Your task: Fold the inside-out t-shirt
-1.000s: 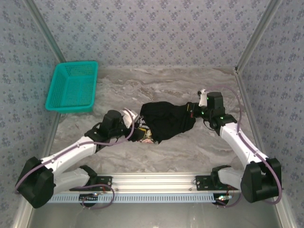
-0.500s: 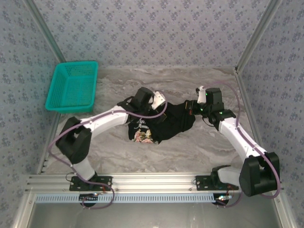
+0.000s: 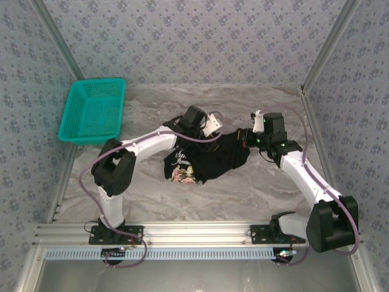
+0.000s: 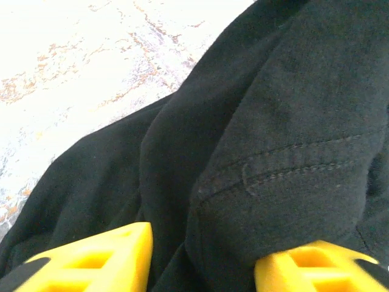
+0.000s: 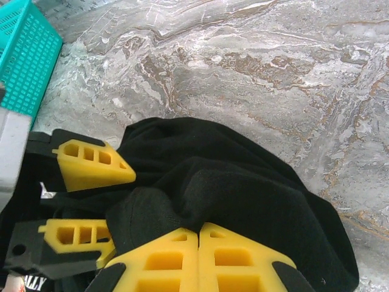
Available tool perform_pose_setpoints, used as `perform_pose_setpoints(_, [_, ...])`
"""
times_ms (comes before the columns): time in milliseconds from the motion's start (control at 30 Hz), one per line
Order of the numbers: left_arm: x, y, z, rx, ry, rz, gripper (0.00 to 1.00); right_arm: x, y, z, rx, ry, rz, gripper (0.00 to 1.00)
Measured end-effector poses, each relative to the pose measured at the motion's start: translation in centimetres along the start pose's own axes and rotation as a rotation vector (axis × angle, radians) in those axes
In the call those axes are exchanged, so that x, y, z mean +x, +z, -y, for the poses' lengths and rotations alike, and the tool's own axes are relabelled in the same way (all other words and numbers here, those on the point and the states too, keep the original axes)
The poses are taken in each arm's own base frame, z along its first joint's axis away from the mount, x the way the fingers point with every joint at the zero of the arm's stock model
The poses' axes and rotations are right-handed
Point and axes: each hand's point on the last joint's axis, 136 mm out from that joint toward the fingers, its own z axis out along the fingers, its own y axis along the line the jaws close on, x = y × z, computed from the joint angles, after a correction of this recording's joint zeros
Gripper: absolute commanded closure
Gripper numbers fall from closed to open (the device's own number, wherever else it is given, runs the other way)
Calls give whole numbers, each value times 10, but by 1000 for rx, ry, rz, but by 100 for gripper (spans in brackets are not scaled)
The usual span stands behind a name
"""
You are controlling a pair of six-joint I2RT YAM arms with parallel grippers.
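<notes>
My right gripper will next move the pinched end up and outward, then open to let it go.
The inside-out t-shirt (image 3: 209,159) lies bunched at mid-table, black, with its floral print (image 3: 182,174) showing at the near left. My left gripper (image 3: 214,126) reaches over the shirt's far edge. In the left wrist view that gripper (image 4: 203,258) is open, its yellow fingers (image 4: 91,261) standing apart on either side of a hemmed black fold (image 4: 285,182). My right gripper (image 3: 244,139) sits at the shirt's right end. In the right wrist view this gripper (image 5: 199,231) is shut, with black cloth (image 5: 243,182) pinched at its tips. The left fingers (image 5: 91,164) show there too.
A teal plastic basket (image 3: 92,111) stands at the far left of the marble table (image 3: 243,194); its corner (image 5: 24,55) shows in the right wrist view. Patterned walls close in the table's back and sides. Bare marble lies near and far of the shirt.
My left arm swung from the shirt's near-left side over to its far edge, uncovering the floral print, and its jaws narrowed around a fold. The right gripper stayed shut on the cloth.
</notes>
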Motion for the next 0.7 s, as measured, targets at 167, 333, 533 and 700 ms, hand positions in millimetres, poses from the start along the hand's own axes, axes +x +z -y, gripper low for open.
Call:
perform_pose_setpoints(167, [-9,7,3,58,-29,20,84,0,0,-1,-4,0,-2,100])
perform_pose_setpoints(333, [-39,-4,5,122,-57,103,100,-2,5,0,-2,4,-14,100])
perform_pose_setpoints(533, [-68,-35,-11,113,-160,216,100,-29,2,11,119,-25,-21,99])
perform_pose_setpoints(700, [-112,-118,-21,5,-186,386,100,-76,-7,-7,130,-86,42,96])
